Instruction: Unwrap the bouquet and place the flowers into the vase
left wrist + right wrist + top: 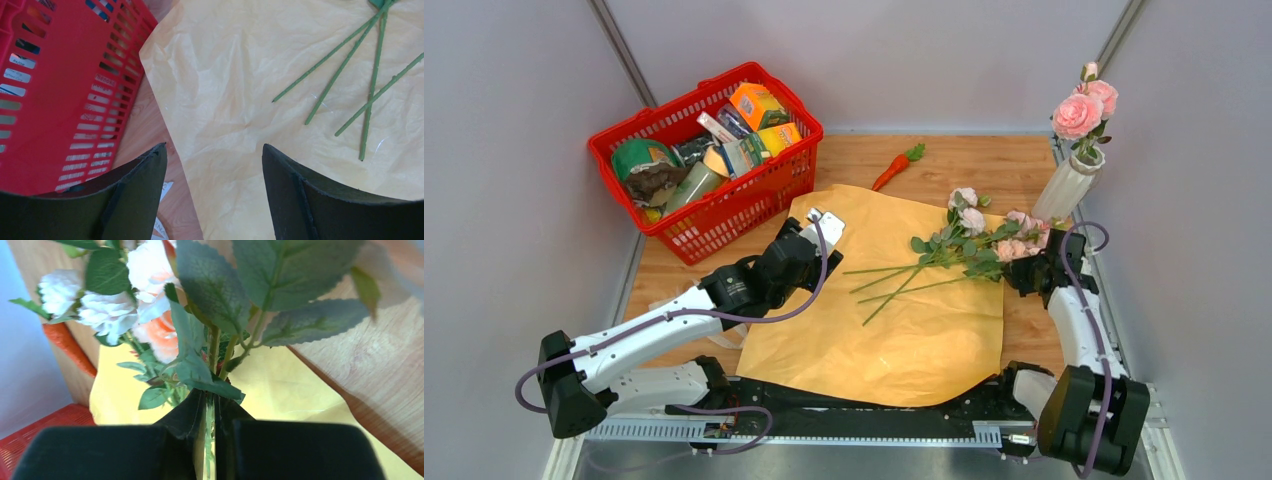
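The stem in my right gripper goes up and outward next, turns upright, lowers in and gets released. The vase's opening (1088, 157) stands outward of it, high off the table.
The orange wrapping paper (894, 330) of the bouquet lies spread flat, tan-yellow side up. Several pink flowers (972, 240) rest on it, stems (345, 65) pointing left, blooms toward the right edge. My right gripper (210, 399) is shut on a green stem (214, 347) just below the leaves and blooms, seen from above (1027, 265) at the paper's right edge. The white ribbed vase (1066, 188) stands at the back right with two pink blooms (1081, 110) in it. Over the paper's left edge, my left gripper (214, 147) stands open and holds nothing; from above it shows (819, 225) near the basket.
A red basket (614, 135) full of groceries stands at the back left, close to the left gripper. A toy carrot (896, 168) lies behind the paper. Cream ribbon (724, 337) lies under the left arm. Grey walls close in on both sides.
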`<state>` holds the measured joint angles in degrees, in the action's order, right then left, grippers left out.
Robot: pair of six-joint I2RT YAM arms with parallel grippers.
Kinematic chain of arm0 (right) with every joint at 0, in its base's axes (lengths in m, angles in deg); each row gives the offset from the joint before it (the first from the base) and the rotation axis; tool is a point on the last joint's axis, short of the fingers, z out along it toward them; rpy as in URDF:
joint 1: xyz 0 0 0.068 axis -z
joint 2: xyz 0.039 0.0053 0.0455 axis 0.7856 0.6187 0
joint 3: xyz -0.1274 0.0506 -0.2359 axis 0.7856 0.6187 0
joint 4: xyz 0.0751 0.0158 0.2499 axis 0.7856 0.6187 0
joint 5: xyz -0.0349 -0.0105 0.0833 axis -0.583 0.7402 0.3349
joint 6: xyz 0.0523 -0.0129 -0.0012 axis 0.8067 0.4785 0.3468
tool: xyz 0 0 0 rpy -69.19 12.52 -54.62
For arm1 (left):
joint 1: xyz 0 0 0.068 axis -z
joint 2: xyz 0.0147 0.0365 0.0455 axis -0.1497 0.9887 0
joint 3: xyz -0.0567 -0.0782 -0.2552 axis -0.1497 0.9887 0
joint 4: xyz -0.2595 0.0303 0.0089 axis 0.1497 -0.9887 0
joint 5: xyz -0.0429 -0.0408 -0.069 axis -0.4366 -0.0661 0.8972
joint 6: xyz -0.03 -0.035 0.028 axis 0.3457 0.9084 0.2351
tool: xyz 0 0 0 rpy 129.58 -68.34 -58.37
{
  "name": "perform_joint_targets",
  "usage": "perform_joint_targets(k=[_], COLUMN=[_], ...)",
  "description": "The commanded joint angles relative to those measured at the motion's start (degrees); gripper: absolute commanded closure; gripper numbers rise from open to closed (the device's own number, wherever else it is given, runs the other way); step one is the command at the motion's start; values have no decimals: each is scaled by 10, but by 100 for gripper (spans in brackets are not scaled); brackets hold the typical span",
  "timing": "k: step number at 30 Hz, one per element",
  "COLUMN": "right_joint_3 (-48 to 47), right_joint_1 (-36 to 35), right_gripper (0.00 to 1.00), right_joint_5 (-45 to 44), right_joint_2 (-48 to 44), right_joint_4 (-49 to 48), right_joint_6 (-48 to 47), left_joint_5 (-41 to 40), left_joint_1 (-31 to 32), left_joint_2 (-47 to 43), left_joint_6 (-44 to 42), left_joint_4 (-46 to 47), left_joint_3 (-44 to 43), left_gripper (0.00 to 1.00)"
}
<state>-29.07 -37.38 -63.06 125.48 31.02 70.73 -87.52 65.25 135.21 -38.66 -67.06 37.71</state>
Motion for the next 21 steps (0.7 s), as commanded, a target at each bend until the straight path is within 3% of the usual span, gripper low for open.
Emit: perform_joint_targets(k=[1, 4, 6, 21], right_joint_3=[-28, -29, -31, -129], right_joint_1=[-1, -1, -1, -1], right_gripper=[93, 93, 100, 100], right_joint_5=[-18, -15, -9, -18], right_joint_2=[-56, -71, -78, -195], right_joint_4=[14, 24, 28, 34], right_joint_6=[9, 8, 7, -55], left_joint_5=[-5, -6, -8, -15], left_joint_1=[2, 4, 4, 8], left_joint_2=[-1, -1, -2, -2], left_joint_6=[-6, -6, -6, -7], left_joint_4=[6, 6, 6, 6], left_joint_3=[-22, -21, -22, -21], left_gripper=[23, 23, 23, 23])
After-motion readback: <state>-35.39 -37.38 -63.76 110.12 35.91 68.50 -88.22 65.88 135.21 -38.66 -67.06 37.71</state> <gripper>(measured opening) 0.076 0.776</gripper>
